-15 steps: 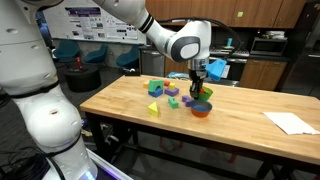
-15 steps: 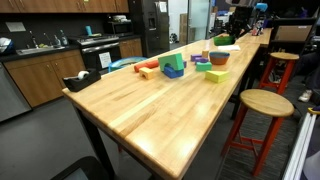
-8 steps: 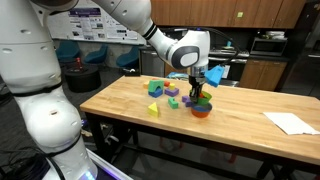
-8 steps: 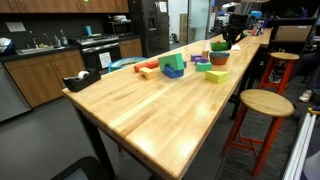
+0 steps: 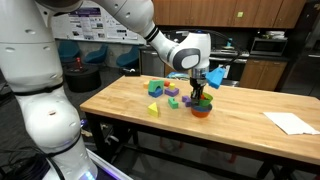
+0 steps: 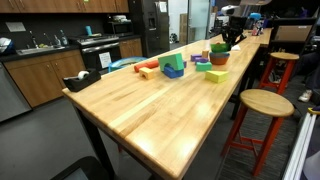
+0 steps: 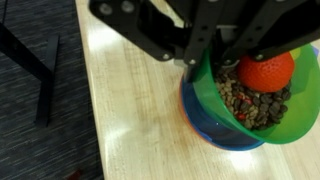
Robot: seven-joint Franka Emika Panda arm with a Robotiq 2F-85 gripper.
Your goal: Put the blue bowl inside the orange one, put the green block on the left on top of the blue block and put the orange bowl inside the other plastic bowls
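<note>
The green bowl still hangs tilted over the stack, so next my gripper needs to lower a little to settle it into the blue bowl [image 7: 212, 130] below and release its rim.
My gripper [image 7: 205, 58] is shut on the rim of a green bowl [image 7: 215, 112] that holds brown pellets and an orange ball [image 7: 266, 70]. The green bowl sits low over the blue bowl [image 7: 212, 130], whose rim shows just beneath it. In an exterior view the gripper [image 5: 199, 92] stands over this stack, with the orange bowl [image 5: 202, 112] at the bottom. The stack [image 6: 218, 58] also shows at the table's far end. A green block [image 6: 172, 62] rests on a blue block [image 6: 175, 72]; both appear again as a pair [image 5: 155, 87]. I can see the orange bowl.
A yellow wedge block [image 5: 153, 108] and purple blocks [image 5: 172, 101] lie near the stack. A yellow-green block [image 6: 216, 75] and an orange piece [image 6: 148, 72] lie on the wooden table [image 6: 150, 110]. White paper [image 5: 290, 122] lies at one end. A stool [image 6: 262, 105] stands beside the table.
The gripper has come down with the green bowl onto the blue and orange bowls. Little has moved in the last half second.
</note>
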